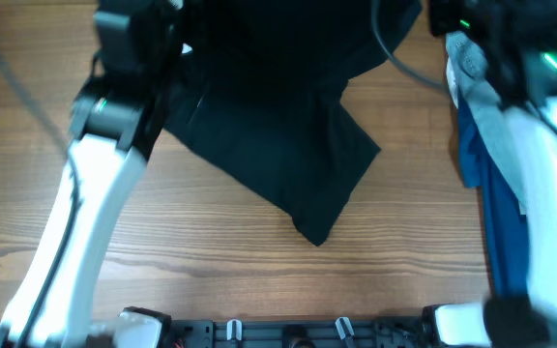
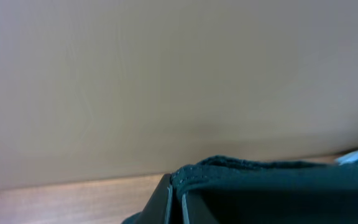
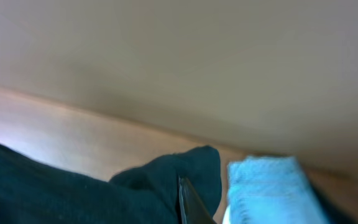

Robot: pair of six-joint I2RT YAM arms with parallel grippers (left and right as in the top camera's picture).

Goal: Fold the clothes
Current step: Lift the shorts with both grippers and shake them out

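Observation:
The far part of the wooden table lies below the left gripper, so the left gripper needs to lower the black garment's hem onto it and let go there.
A black garment (image 1: 278, 126) hangs from my grippers over the far middle of the wooden table, one corner pointing toward the near edge. My left gripper (image 2: 176, 202) is shut on the black garment's hem (image 2: 253, 171) at the far left; in the overhead view only its arm (image 1: 129, 58) shows. My right gripper (image 3: 188, 199) is shut on a bunched edge of the black garment (image 3: 166, 177) at the far right. Its fingers are hidden in the overhead view.
A pile of blue and grey clothes (image 1: 486, 145) lies at the right side of the table, partly under my right arm. A light blue folded cloth (image 3: 266, 186) shows right beside my right gripper. Bare wood fills the near half of the table (image 1: 211, 261).

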